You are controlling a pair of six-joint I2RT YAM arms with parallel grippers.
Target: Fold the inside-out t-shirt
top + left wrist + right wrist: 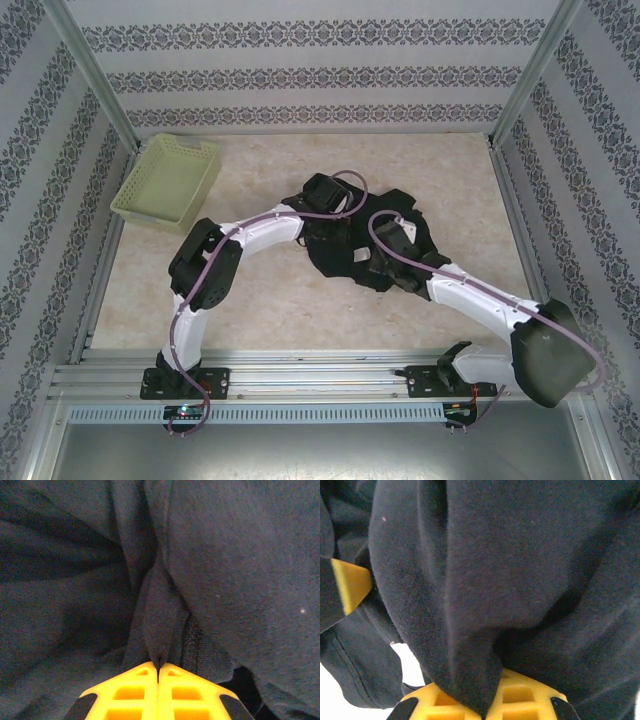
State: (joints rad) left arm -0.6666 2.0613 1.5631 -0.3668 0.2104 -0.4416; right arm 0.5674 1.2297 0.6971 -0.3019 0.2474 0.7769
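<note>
I will lift the thick fold in my right gripper upward next, well above the table. Then I will let go of it.
The inside-out t-shirt (350,245) lies bunched in a black heap at the middle of the table, with a small white tag (357,257) showing near its front. My left gripper (325,195) sits at the heap's back left. In the left wrist view its yellow jaws (158,666) are shut on a narrow ridge of the black fabric (160,625). My right gripper (395,248) is on the heap's right side. Its yellow jaws (487,711) are shut on a thick fold of the shirt (470,630) that drapes over them.
A pale yellow-green lattice basket (168,180) stands at the back left corner. Patterned walls and metal rails (300,375) enclose the beige table (260,300). The yellow tip of my left gripper reaches in over the cloth at the left of the right wrist view.
</note>
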